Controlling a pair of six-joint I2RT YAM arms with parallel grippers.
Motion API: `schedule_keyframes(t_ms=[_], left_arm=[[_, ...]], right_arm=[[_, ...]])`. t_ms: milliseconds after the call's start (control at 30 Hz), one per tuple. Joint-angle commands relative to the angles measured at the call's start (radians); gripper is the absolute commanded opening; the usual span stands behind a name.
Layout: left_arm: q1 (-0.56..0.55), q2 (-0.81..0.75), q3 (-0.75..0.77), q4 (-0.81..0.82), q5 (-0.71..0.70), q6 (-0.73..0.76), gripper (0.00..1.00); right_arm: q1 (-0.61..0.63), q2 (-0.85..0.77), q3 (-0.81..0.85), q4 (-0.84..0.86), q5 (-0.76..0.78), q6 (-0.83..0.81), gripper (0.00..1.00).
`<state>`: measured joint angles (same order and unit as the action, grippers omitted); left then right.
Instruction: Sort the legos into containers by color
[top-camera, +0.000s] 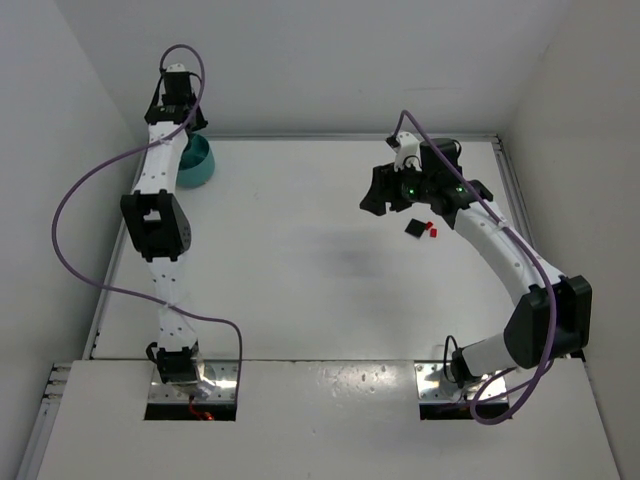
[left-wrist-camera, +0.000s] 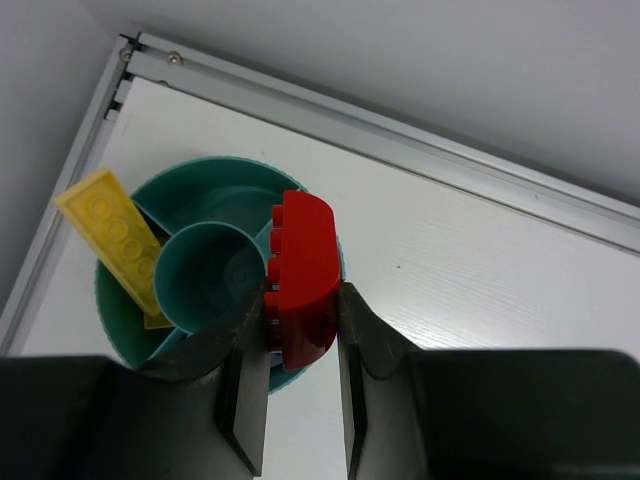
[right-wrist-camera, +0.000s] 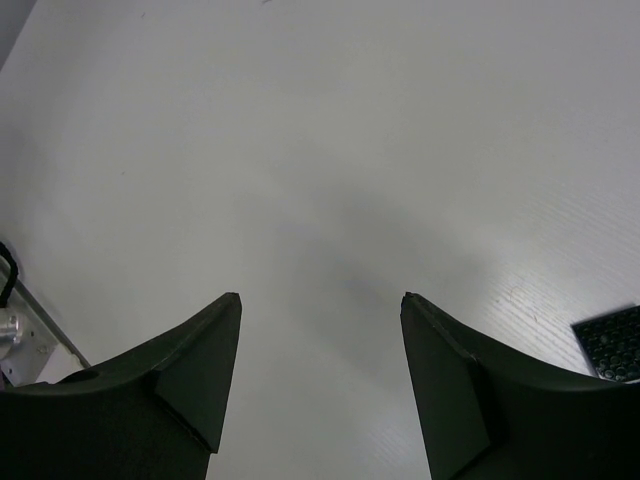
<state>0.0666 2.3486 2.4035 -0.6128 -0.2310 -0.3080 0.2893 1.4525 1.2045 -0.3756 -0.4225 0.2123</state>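
Observation:
The robot's left gripper has to go down to the bowl's section (top-camera: 201, 152) below it, across from the yellow lego, and let go of the red lego apart from that color.
The teal bowl (top-camera: 196, 160) sits at the table's far left corner; it also shows in the left wrist view (left-wrist-camera: 205, 275) with its central ring and dividers. A long yellow lego (left-wrist-camera: 110, 232) leans in its left compartment. My left gripper (left-wrist-camera: 300, 305) is shut on a red curved lego (left-wrist-camera: 303, 270), held above the bowl's right rim. My right gripper (right-wrist-camera: 320, 300) is open and empty above bare table. In the top view a black lego (top-camera: 413, 228) and a small red lego (top-camera: 433, 231) lie just below the right gripper (top-camera: 385, 195). The black lego's edge shows in the right wrist view (right-wrist-camera: 612, 342).
A metal rail (left-wrist-camera: 400, 135) runs along the table's far edge behind the bowl, with grey walls close on the left and back. The left arm (top-camera: 160, 215) stretches along the table's left side.

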Motion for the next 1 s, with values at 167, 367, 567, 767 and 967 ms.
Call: schedule_keyframes(t_ms=[167,367,567,767,967], left_arm=[[-0.004,0.018,-0.010,0.028,0.068,-0.003,0.01],[0.006,0.038,-0.021,0.028,0.059,-0.003,0.05],[0.006,0.048,-0.021,0.028,0.050,0.006,0.07],[0.006,0.057,-0.030,0.028,0.041,0.006,0.14],[0.015,0.048,-0.041,0.028,0.032,0.015,0.33]], right_arm=[[-0.007,0.008,0.000,0.037,-0.015,-0.010,0.66],[-0.007,0.017,0.000,0.037,-0.015,-0.010,0.66],[-0.007,0.026,0.000,0.037,-0.024,-0.010,0.66],[-0.007,0.035,0.009,0.037,-0.024,-0.010,0.66],[-0.007,0.045,0.009,0.037,-0.035,-0.001,0.66]])
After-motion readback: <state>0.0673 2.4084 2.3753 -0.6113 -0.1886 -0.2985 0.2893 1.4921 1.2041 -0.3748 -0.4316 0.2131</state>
